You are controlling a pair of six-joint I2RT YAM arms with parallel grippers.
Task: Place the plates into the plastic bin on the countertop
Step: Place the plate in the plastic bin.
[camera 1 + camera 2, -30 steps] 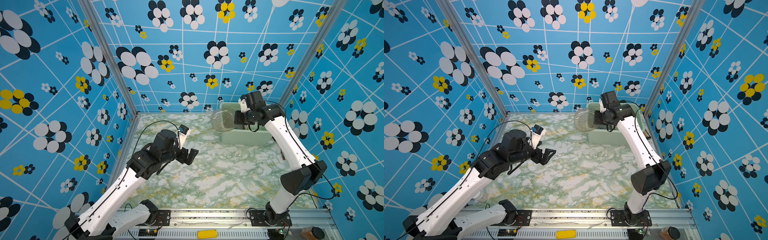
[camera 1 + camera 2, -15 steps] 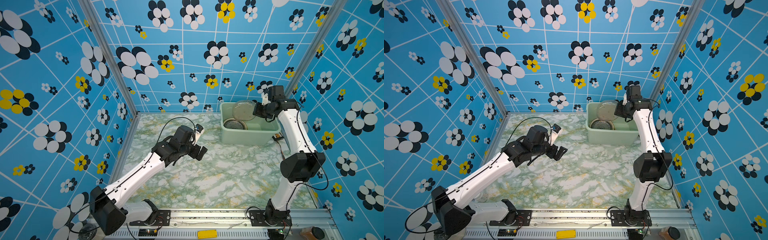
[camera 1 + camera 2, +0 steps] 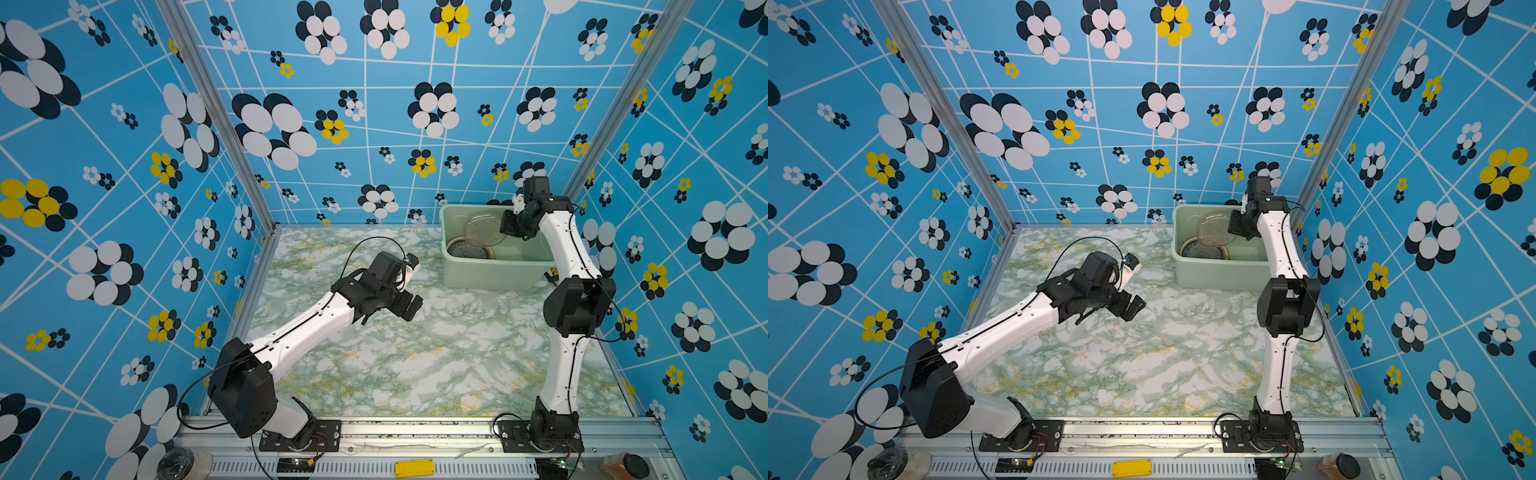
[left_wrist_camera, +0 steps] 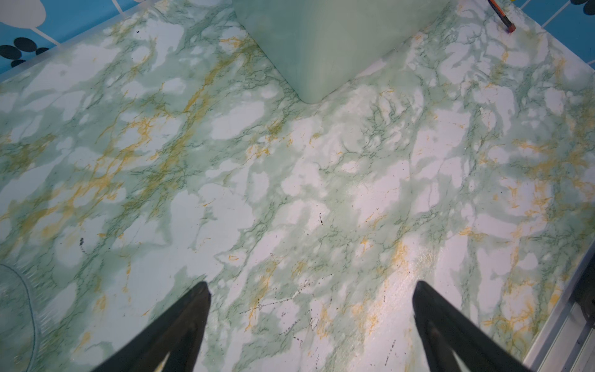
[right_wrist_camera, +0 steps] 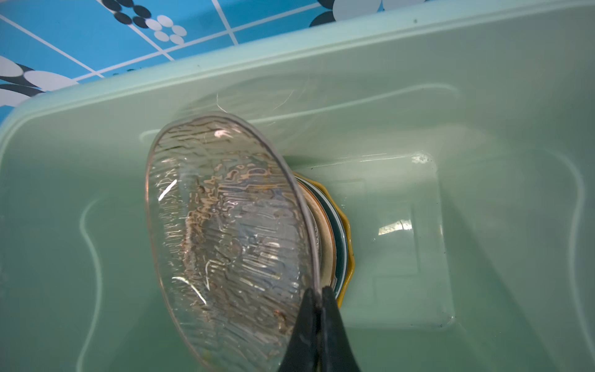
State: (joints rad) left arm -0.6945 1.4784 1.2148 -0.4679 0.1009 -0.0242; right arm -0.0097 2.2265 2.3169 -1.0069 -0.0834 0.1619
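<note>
My right gripper lowers the tilted glass plate down onto the stack of plates below it inside the bin [image 3: 444, 237] next and releases the plate's rim.
The pale mint plastic bin [image 3: 444, 237] [image 3: 1177, 253] stands at the back right of the marbled countertop [image 3: 415, 365]. Inside it lies a stack of plates [image 3: 469, 251] [image 3: 1204, 251], its yellow scalloped rim [image 5: 349, 257] showing. My right gripper [image 3: 508, 226] [image 5: 317, 290] is shut on the rim of a clear ribbed glass plate [image 3: 484, 228] [image 5: 225, 232], which is tilted above the stack inside the bin. My left gripper [image 3: 409, 305] [image 4: 310, 285] hovers open over the countertop with nothing between its fingers. An edge of another clear glass plate [image 4: 16, 306] lies on the countertop beside it.
An orange-tipped cable end [image 4: 507, 24] lies on the countertop by the bin's right side. Blue flowered walls close three sides. An aluminium rail [image 3: 415, 428] with both arm bases runs along the front edge.
My right arm has carried the glass plate from left of the bin to over and down into it. My left arm has stretched out toward the countertop's middle, jaws still open.
</note>
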